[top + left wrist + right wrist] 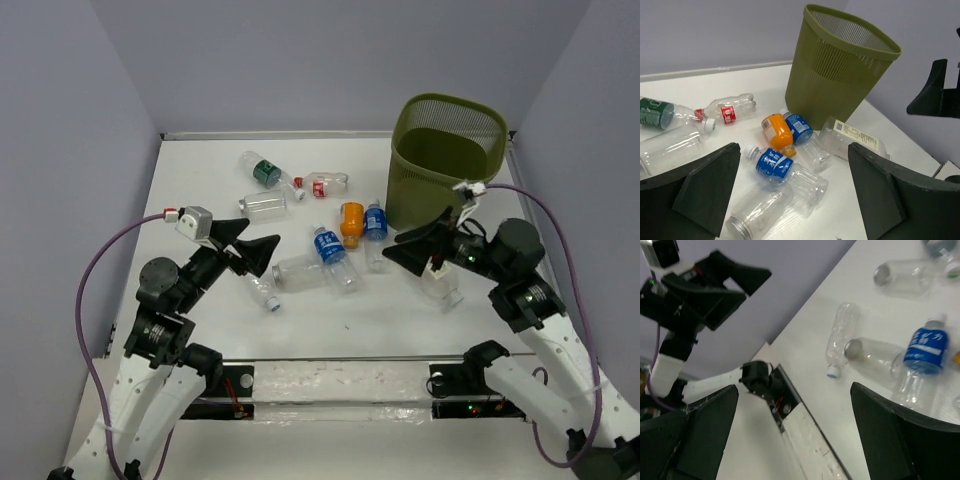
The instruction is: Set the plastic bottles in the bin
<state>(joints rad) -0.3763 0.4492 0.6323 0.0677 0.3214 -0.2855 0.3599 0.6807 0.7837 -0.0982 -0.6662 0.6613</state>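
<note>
Next, my right gripper comes down to the left in the top view, onto the nearer blue-label bottle's clear lower body, because it sticks out past the orange bottle.
The olive-green mesh bin stands upright at the back right; it also shows in the left wrist view. Several bottles lie on the white table: a green-label one, a red-label one, the orange one, two blue-label ones, and clear ones. My left gripper is open and empty above the clear bottles. My right gripper is open and empty, beside a white-label bottle.
The table's near edge carries a taped strip and the arm bases. Purple walls close the back and sides. The left arm shows in the right wrist view, across the pile from the right gripper.
</note>
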